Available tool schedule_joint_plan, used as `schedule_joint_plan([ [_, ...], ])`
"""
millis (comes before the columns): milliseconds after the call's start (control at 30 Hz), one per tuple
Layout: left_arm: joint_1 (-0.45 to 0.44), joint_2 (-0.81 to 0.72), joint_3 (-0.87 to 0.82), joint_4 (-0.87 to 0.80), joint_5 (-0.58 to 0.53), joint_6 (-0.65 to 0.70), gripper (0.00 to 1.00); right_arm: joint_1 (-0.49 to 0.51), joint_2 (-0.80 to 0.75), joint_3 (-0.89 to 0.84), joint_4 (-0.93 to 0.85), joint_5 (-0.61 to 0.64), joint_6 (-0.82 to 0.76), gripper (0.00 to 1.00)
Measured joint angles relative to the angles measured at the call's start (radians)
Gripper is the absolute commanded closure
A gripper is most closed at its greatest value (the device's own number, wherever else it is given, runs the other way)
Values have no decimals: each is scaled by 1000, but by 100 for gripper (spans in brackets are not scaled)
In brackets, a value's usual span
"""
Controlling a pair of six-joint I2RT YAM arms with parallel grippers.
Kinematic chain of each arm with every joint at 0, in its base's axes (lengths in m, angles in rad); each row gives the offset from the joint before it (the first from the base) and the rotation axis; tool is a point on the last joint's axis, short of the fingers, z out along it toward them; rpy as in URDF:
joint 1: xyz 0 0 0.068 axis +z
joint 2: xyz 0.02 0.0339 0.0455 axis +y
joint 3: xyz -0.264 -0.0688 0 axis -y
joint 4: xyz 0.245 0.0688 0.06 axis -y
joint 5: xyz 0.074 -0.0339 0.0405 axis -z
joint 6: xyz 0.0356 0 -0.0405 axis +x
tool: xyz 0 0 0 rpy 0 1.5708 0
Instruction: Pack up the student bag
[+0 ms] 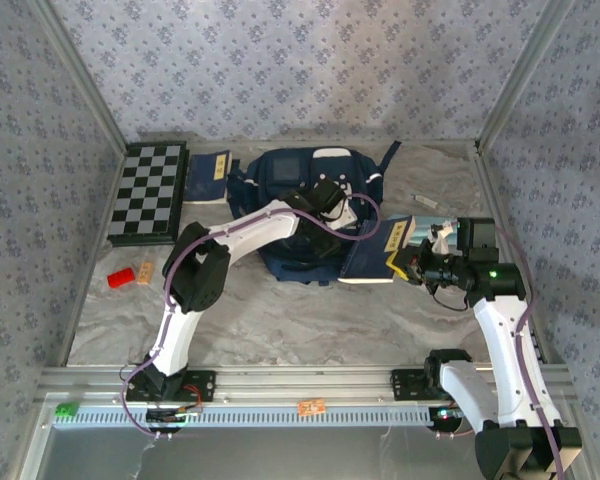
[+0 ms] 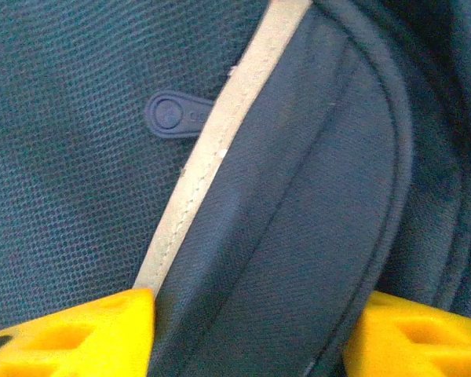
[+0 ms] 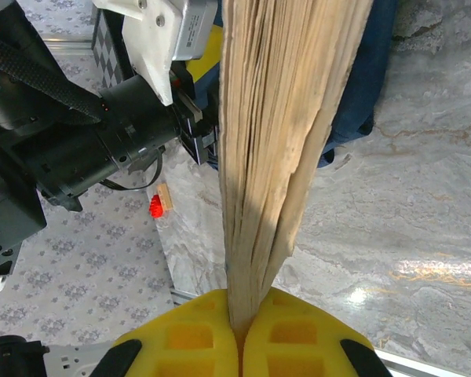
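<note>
The navy-covered book point(image 1: 372, 252) is still outside the student bag, so my right gripper should carry it across toward the near part of the student bag next and release its edge there.
The student bag point(image 1: 285, 180), a large navy backpack with white patches, lies at the back middle of the table. My left gripper point(image 1: 332, 205) is down on top of it. In the left wrist view its yellow fingers point(image 2: 78, 334) stand apart astride a navy fold of the bag point(image 2: 298, 204) edged with a pale stripe; I cannot tell whether the fold is pinched. My right gripper point(image 1: 408, 264) is shut on the edge of a navy-covered book point(image 1: 372, 252) just right of the bag. The book's pages point(image 3: 286, 118) fan out from between the closed jaws of the right gripper point(image 3: 241, 334).
A chessboard point(image 1: 150, 192) lies at the back left, with a second navy book point(image 1: 208, 177) beside it. A red block point(image 1: 121, 277) and a small wooden block point(image 1: 145, 271) sit near the left wall. A thin pen-like item point(image 1: 425, 203) lies right of the bag.
</note>
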Motion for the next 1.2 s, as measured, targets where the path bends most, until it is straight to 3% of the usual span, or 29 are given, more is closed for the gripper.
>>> schedule_joint_plan([
  [100,-3,0,13,-12,-3,3,69,-5,0,-2,0,-2,0,100],
  [400,-5,-1,60,-54,-11,3,100,-13,0,-3,-2,-7,-12,100],
  [833,3,-61,304,-140,-136,25,100,16,20,-3,12,-6,-33,100],
  [1200,9,-63,441,-202,-166,43,100,314,257,0,257,111,5,100],
])
